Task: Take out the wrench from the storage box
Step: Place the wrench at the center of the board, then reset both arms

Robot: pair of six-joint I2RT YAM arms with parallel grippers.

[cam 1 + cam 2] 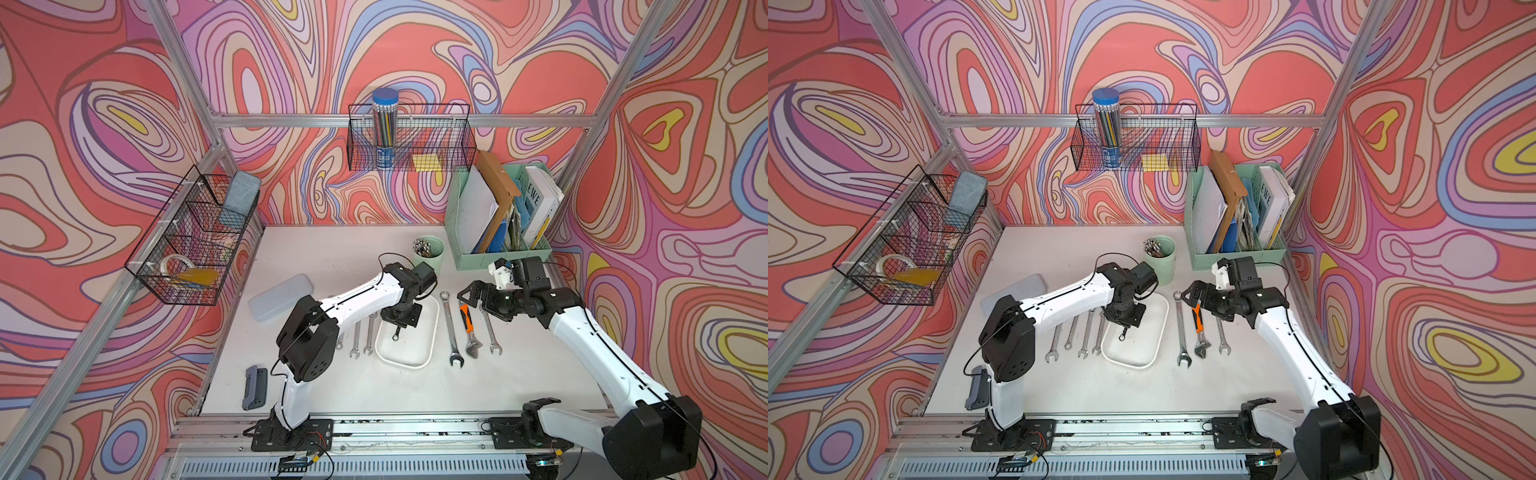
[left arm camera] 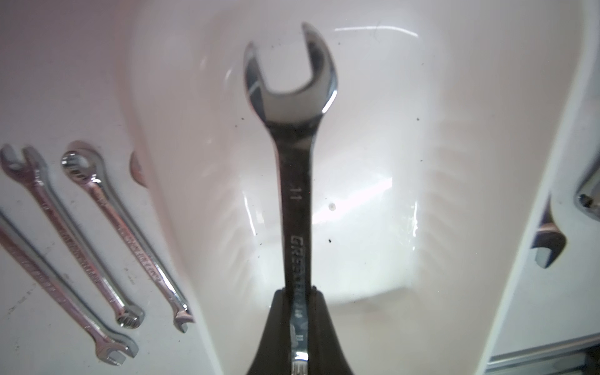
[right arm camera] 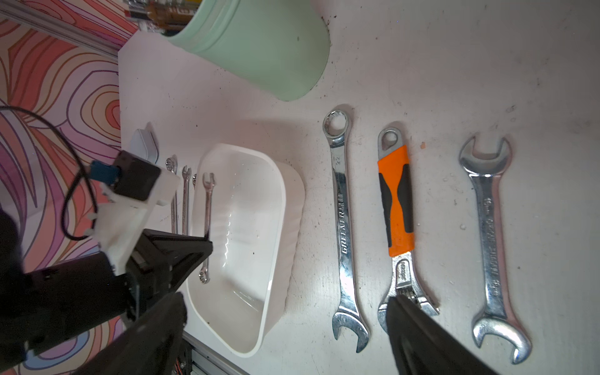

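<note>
I should next move my left gripper across the small wrenches, lower it and let go of the silver wrench's handle, because the white storage box, not the bare tabletop beyond their row [image 1: 1042,338], is still below the gripper.
The storage box [image 1: 432,332] [image 1: 1130,365] is a shallow white tray in the middle of the table. My left gripper [image 1: 399,322] [image 1: 1124,321] hangs over it, shut on the shank of a silver wrench [image 2: 297,194]. The black fingers [image 2: 276,324] press on both sides of the wrench. Its open end points away from the wrist, over the box's bare floor [image 2: 389,146]. In the right wrist view the held wrench [image 3: 207,207] shows inside the box's outline [image 3: 282,207]. My right gripper [image 1: 478,301] [image 3: 285,299] is open to the right of the box, above the orange-handled adjustable wrench [image 3: 394,201].
Several small wrenches [image 1: 361,332] lie left of the box. A long combination wrench [image 1: 451,328] and a double open-end wrench [image 1: 490,332] lie to its right. Behind stand a mint cup [image 1: 430,253] and a file organizer [image 1: 498,224]. A translucent case [image 1: 280,297] lies at the left.
</note>
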